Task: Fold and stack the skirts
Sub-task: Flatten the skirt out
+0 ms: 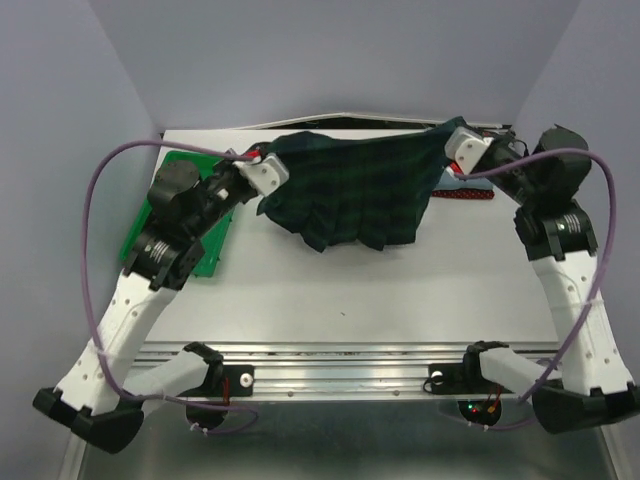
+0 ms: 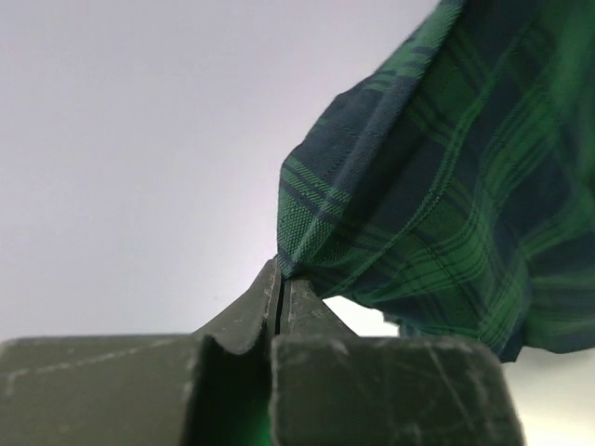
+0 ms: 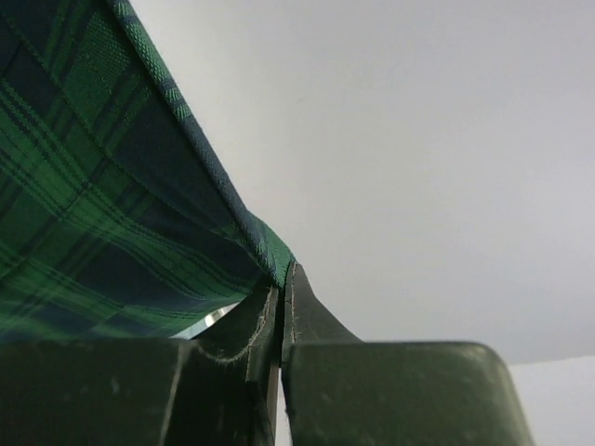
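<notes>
I will next move my left gripper back and down to release the plaid skirt's corner on the tabletop below, beside the tray.
The dark green-and-navy plaid skirt (image 1: 355, 190) hangs stretched between my two grippers above the far half of the table. My left gripper (image 1: 268, 160) is shut on its left corner; the left wrist view shows the gripper (image 2: 281, 271) pinching the plaid skirt (image 2: 446, 186). My right gripper (image 1: 452, 140) is shut on its right corner; the right wrist view shows the gripper (image 3: 284, 275) clamping the plaid skirt (image 3: 102, 186). A red dotted skirt (image 1: 465, 196) and a light blue denim skirt (image 1: 450, 180) peek out at the far right, mostly hidden by the plaid skirt and right arm.
A bright green plastic tray (image 1: 215, 245) lies at the table's left, under my left arm. The white table (image 1: 380, 300) ends in a metal rail at its near edge. Blue-grey walls close in the back and both sides.
</notes>
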Controlling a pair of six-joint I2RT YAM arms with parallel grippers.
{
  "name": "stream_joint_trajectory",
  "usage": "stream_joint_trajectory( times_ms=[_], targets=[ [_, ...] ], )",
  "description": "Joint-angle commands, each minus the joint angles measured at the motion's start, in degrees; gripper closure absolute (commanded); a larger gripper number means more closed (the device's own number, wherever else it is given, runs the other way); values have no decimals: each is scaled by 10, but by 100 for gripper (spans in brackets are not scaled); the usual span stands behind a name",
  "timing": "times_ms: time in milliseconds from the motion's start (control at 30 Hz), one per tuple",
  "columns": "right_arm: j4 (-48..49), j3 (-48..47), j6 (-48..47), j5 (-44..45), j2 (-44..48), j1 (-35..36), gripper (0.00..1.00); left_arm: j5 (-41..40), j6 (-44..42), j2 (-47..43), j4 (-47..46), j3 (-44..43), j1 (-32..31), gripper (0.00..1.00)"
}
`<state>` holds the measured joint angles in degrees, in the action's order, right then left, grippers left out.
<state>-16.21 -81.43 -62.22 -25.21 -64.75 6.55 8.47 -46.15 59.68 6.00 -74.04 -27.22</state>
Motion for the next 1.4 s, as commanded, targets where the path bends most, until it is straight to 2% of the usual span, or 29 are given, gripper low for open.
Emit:
stream_joint_trajectory(
  times_ms=[0,133,200,367,433,567,633,667,700,733,767,800,833,900,1000,1033,1200,1367],
  targets=[
    [-86,-12,-52,179,96,-47,99,-46,34,-134,141,-21,38,100],
    [-220,-61,-64,163,143,-47,99,59,44,-171,287,-62,38,100],
    [-293,-79,-99,155,166,-47,99,96,54,-171,373,-95,38,100],
    [-455,-104,-158,115,171,-47,99,200,54,-94,571,-174,38,100],
    [-471,-65,-171,118,144,-47,99,209,70,-63,586,-168,37,100],
    [-385,39,-153,116,56,-47,96,183,69,68,561,-130,37,100],
    [-309,65,-143,119,0,-47,96,160,87,134,542,-141,38,88],
    [-267,76,-147,126,-65,-47,88,132,118,194,509,-156,39,23],
    [-253,73,-123,133,-101,-47,81,100,142,218,482,-182,46,2],
    [-233,66,-108,133,-134,-47,67,100,162,238,456,-199,52,1],
    [-213,58,-99,135,-198,-47,22,101,173,272,418,-219,71,2],
    [-191,31,-83,141,-229,-47,3,96,191,286,395,-235,80,1],
    [-185,11,-34,156,-257,-41,0,90,225,297,375,-259,86,1],
    [-196,-65,8,155,-315,-41,0,57,251,319,338,-276,98,1],
    [-203,-101,67,155,-332,-41,0,17,308,310,285,-243,112,1],
    [-205,-102,82,150,-326,-41,0,11,322,302,267,-196,116,1],
    [-273,-76,107,120,-304,-41,1,81,357,233,147,-2,123,1],
    [-304,5,106,119,-297,-47,7,149,399,313,182,31,121,2]
  ],
)
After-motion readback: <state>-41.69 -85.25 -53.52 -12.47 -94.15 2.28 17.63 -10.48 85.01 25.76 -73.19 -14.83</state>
